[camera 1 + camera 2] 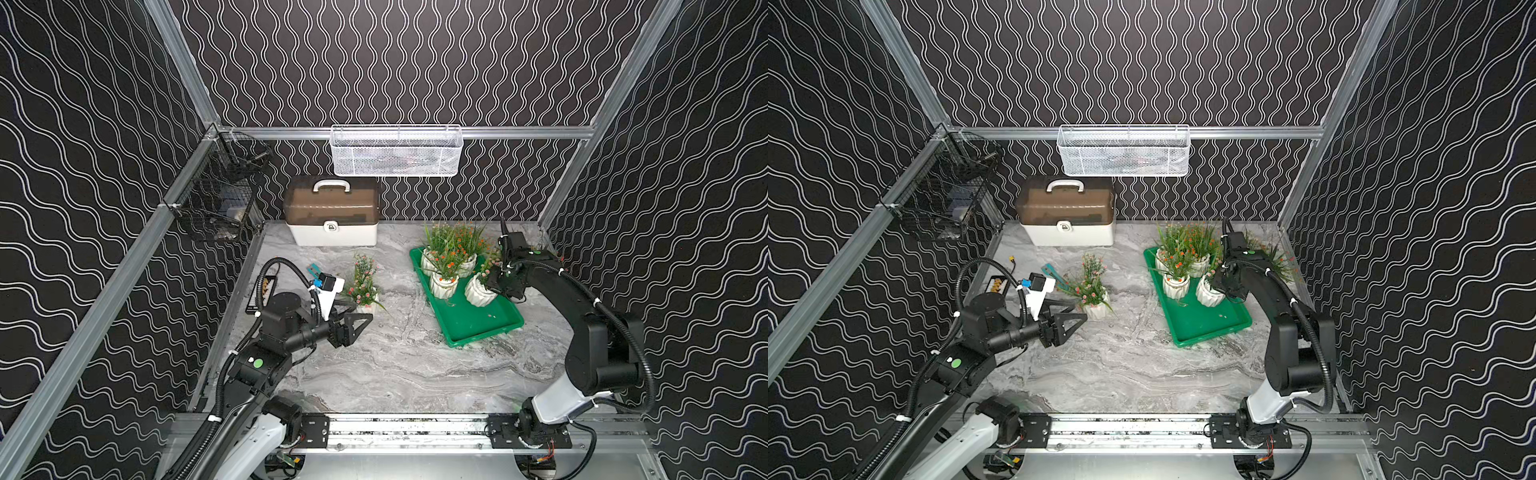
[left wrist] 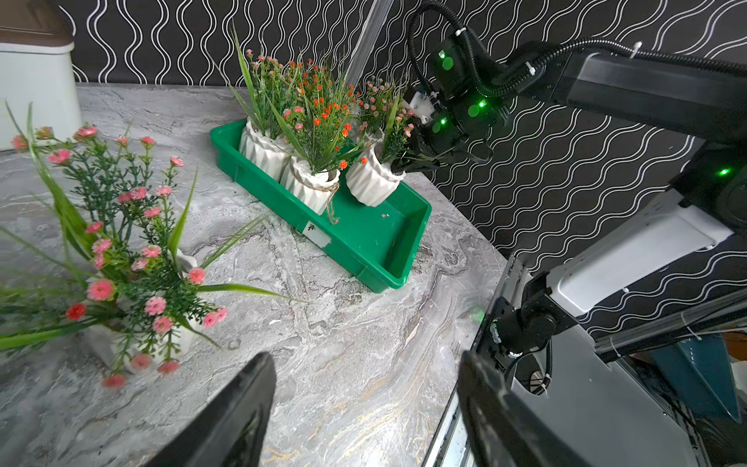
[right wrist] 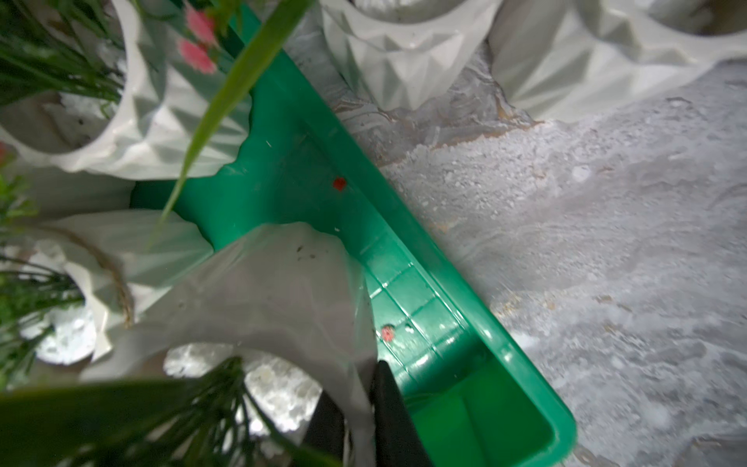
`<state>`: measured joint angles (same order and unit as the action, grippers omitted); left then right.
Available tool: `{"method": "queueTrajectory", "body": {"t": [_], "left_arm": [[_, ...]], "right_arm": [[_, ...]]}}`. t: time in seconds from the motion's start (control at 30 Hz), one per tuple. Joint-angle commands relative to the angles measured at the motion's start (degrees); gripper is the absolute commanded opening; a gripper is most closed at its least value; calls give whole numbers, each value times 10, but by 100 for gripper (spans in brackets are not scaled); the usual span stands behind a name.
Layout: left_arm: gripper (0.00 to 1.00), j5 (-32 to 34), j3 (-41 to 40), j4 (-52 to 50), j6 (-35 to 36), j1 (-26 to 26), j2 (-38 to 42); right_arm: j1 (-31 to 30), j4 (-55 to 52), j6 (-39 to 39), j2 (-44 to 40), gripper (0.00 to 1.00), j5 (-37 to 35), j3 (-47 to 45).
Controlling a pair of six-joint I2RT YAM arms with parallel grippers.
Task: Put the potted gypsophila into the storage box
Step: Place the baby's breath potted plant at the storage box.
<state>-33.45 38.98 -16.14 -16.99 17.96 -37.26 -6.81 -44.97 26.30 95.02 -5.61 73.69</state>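
Note:
I will tip the potted gypsophila upright with my right gripper because it still leans. I will ease it outward onto the bare bottom of the tray beside the twine-tied pot (image 1: 462, 293) (image 3: 264, 187) and then let go of it.
The storage box (image 1: 478, 320) (image 1: 1208, 326) (image 2: 364, 238) (image 3: 444, 315) is a shallow green tray on the right of the table. My right gripper (image 1: 496, 286) (image 1: 1223, 289) (image 2: 424, 157) (image 3: 359, 408) is shut on the rim of a potted gypsophila (image 1: 478, 293) (image 2: 370, 182) (image 3: 262, 291), which leans inside the tray. Three more pots (image 1: 444, 286) stand at the tray's far end. A pink-flowered pot (image 1: 368, 308) (image 1: 1096, 309) (image 2: 182, 343) stands on the table at the left. My left gripper (image 1: 359, 313) (image 1: 1077, 313) (image 2: 368, 364) is open and empty just beside it.
Two more white pots (image 3: 388, 52) (image 3: 586, 52) stand on the table beyond the tray's right side. A white case with a brown lid (image 1: 332, 216) sits at the back. A white mesh basket (image 1: 397, 151) and a black wire basket (image 1: 220, 187) hang on the walls. Small items (image 1: 262, 293) lie at the far left.

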Motion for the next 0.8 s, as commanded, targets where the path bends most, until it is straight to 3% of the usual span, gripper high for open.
{"method": "queueTrajectory", "body": {"t": [0.0,0.77], "left_arm": [[75,5,-3,11,13,-1,9],[75,5,2,-8,21,-1,1]], "right_arm": [[1,28,-2,20,16,9,22],[4,46,14,122,14,29,91]]}}
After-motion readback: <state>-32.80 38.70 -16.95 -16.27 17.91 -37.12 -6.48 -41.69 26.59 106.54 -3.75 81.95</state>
